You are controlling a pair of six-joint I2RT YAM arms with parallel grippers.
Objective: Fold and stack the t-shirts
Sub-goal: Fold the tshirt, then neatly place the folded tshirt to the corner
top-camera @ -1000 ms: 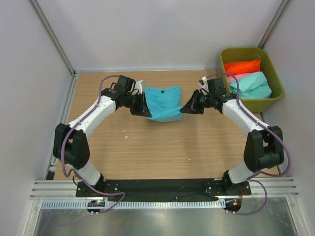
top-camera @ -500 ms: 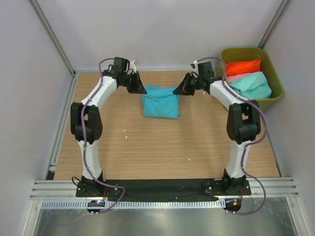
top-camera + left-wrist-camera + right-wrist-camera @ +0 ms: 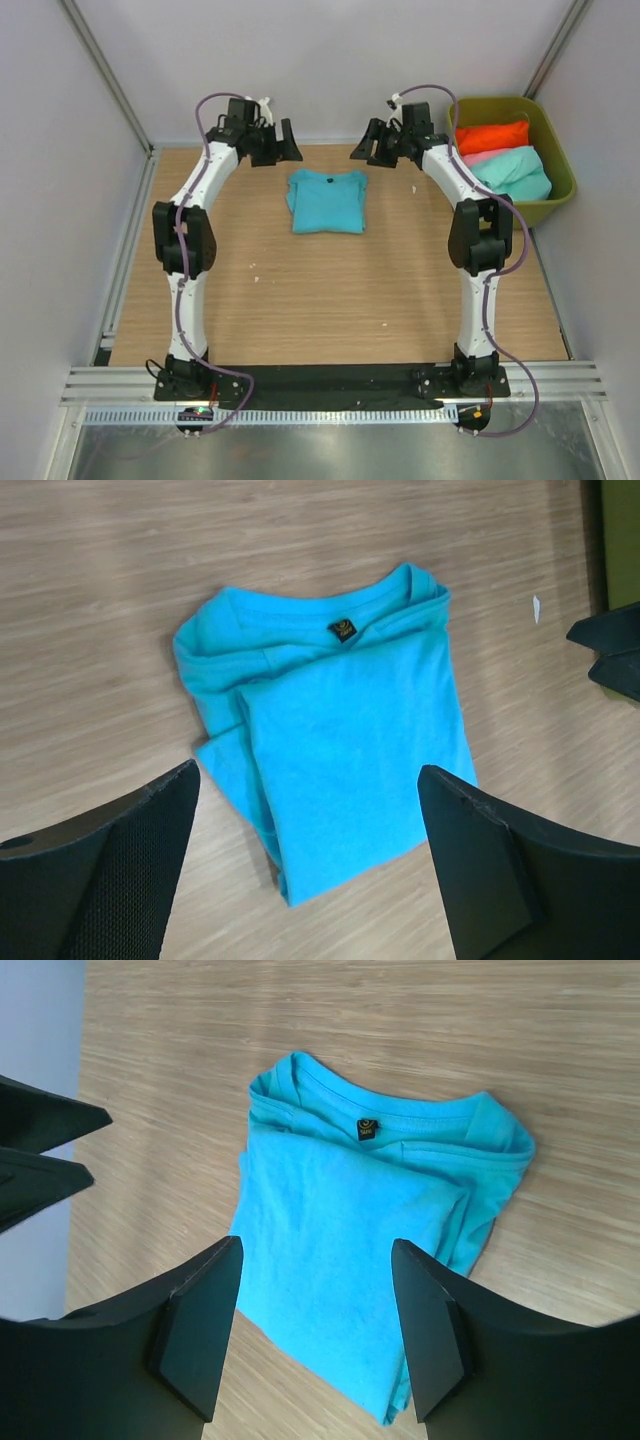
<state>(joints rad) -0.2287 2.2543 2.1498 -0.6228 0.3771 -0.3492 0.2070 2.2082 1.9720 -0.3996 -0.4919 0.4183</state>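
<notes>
My left gripper lowers with open fingers onto the t-shirt's nearer layered side edge (image 3: pixel 297 200) (image 3: pixel 257 765) below it next, because the folded layers meet along that edge.
A turquoise-blue t-shirt (image 3: pixel 327 200) lies folded on the wooden table, collar toward the back wall. It also shows in the left wrist view (image 3: pixel 340 730) and the right wrist view (image 3: pixel 360 1230). My left gripper (image 3: pixel 283 150) (image 3: pixel 308 775) hovers open above the shirt's far left, with nothing between its fingers. My right gripper (image 3: pixel 366 150) (image 3: pixel 316 1245) hovers open at the far right, also empty. Three more t-shirts lie in the bin: orange-red (image 3: pixel 490 136), pink (image 3: pixel 478 156) and mint-green (image 3: pixel 510 172).
The olive-green plastic bin (image 3: pixel 505 101) stands at the back right corner, just right of my right arm. White walls with metal posts close in the table at the back and both sides. Bare wood (image 3: pixel 330 290) stretches between the shirt and the arm bases.
Both grippers carried the shirt's near edge over toward the collar, then opened and let go. They have drawn back to the far edge, and the shirt now lies folded flat.
</notes>
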